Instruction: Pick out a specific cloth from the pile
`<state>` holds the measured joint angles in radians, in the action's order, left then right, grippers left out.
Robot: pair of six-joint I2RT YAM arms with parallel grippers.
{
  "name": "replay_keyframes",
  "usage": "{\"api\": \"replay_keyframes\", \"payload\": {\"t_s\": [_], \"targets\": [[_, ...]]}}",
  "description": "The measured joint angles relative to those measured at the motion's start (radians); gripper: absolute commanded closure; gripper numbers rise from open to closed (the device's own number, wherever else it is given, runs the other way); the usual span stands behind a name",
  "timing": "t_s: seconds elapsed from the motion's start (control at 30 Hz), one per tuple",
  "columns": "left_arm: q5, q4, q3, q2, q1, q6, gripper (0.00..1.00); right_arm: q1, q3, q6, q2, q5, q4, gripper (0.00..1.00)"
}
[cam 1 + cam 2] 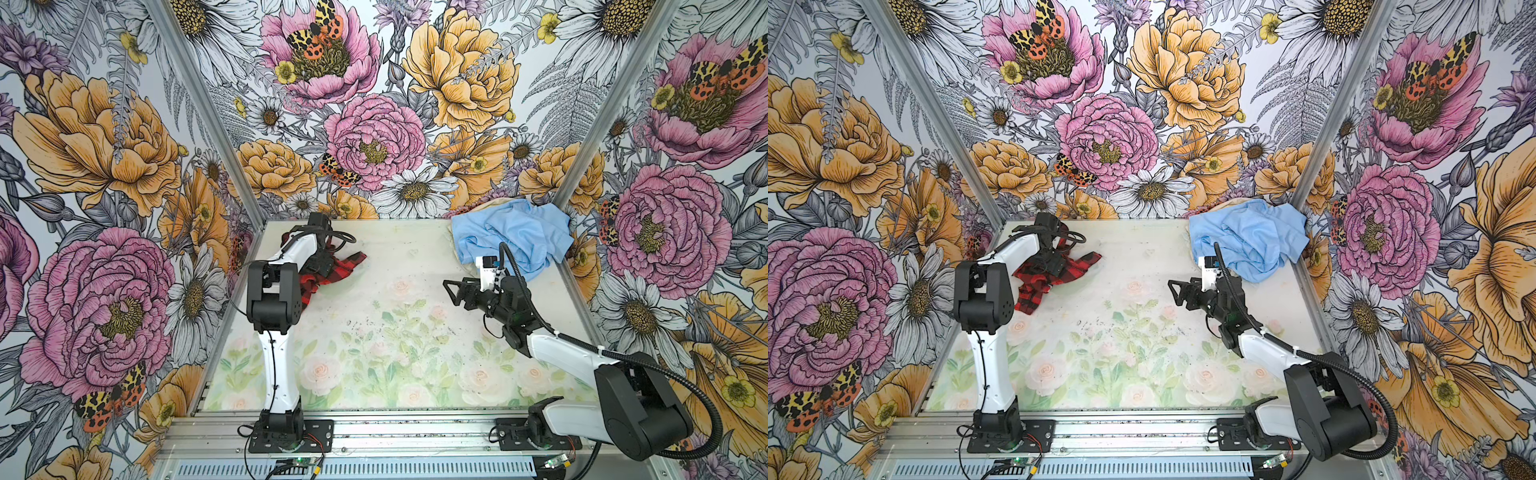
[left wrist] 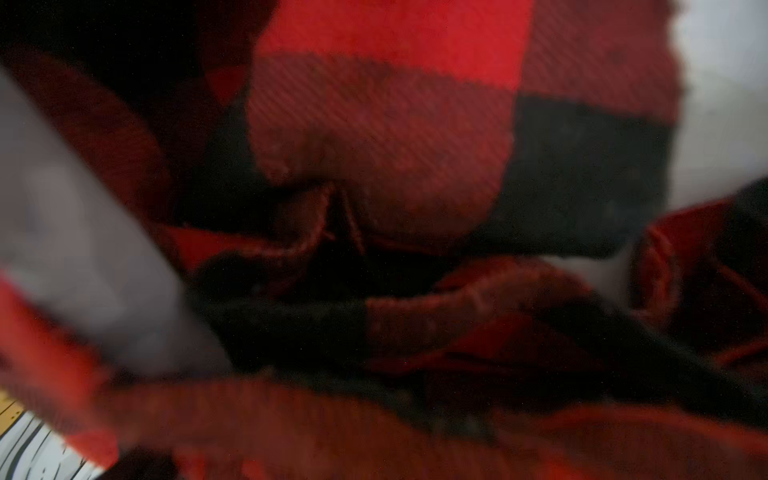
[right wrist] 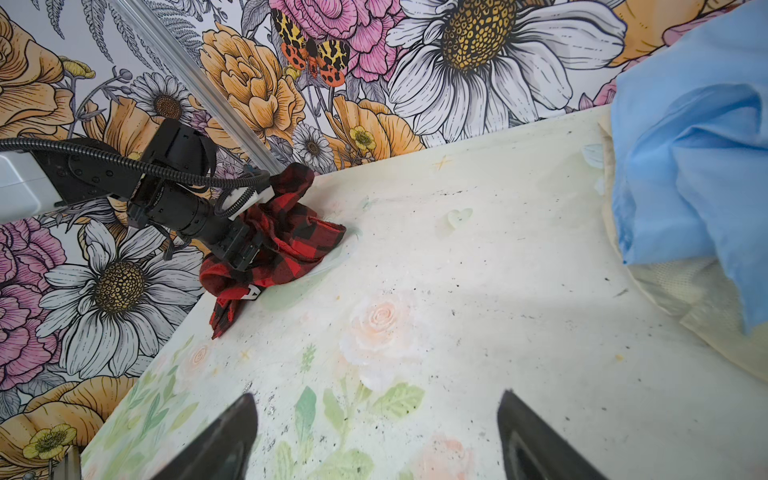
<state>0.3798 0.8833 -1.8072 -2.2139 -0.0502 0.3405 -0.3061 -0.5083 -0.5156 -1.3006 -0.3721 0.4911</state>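
The plaid cloth is already bunched around the left gripper's fingers, so the gripper next needs to push low and sideways through the plaid folds toward the nearest side of the cloth and close.
The red-and-black plaid cloth [image 1: 343, 264] [image 1: 1077, 266] lies crumpled at the table's back left, apart from the pile. Its white label [image 3: 250, 294] shows in the right wrist view. My left gripper [image 1: 322, 266] [image 3: 243, 257] is pressed down into the cloth, and plaid folds [image 2: 374, 124] fill the left wrist view and hide the jaws. The pile sits at the back right: a light-blue cloth [image 1: 513, 237] [image 3: 685, 166] over a cream cloth [image 3: 706, 316]. My right gripper [image 1: 451, 291] [image 3: 376, 436] hovers open over the bare table, pointing left, with nothing between its fingers [image 3: 232, 436].
The table [image 1: 395, 332] has a faded floral print with dark specks. Flowered walls and metal corner posts [image 1: 216, 120] close in the left, back and right sides. Both arm bases stand on the front rail [image 1: 374, 432].
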Motion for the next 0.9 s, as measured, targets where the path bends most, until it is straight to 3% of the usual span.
{"api": "replay_keyframes", "payload": {"t_s": [0.2,0.47,0.7,0.73,0.8,0.9], "targets": [[-0.102,0.0,-0.034,-0.043,0.056,-0.016,0.02,0.0,0.0,0.0,0.0,0.0,0.0,0.1],[-0.195,0.012,-0.072,-0.079,0.085,-0.05,0.22,0.0,0.0,0.0,0.0,0.0,0.0,0.1],[-0.195,0.013,-0.098,-0.098,0.1,-0.074,0.59,0.0,0.0,0.0,0.0,-0.004,-0.001,0.1],[-0.194,0.013,-0.1,-0.098,0.101,-0.077,0.68,0.0,0.0,0.0,0.0,-0.004,-0.002,0.1],[-0.193,0.019,-0.108,-0.097,0.101,-0.08,0.98,0.0,0.0,0.001,0.0,-0.004,-0.004,0.1],[-0.183,0.022,-0.107,-0.088,0.095,-0.085,1.0,0.0,0.0,0.001,0.0,-0.004,-0.005,0.09]]}}
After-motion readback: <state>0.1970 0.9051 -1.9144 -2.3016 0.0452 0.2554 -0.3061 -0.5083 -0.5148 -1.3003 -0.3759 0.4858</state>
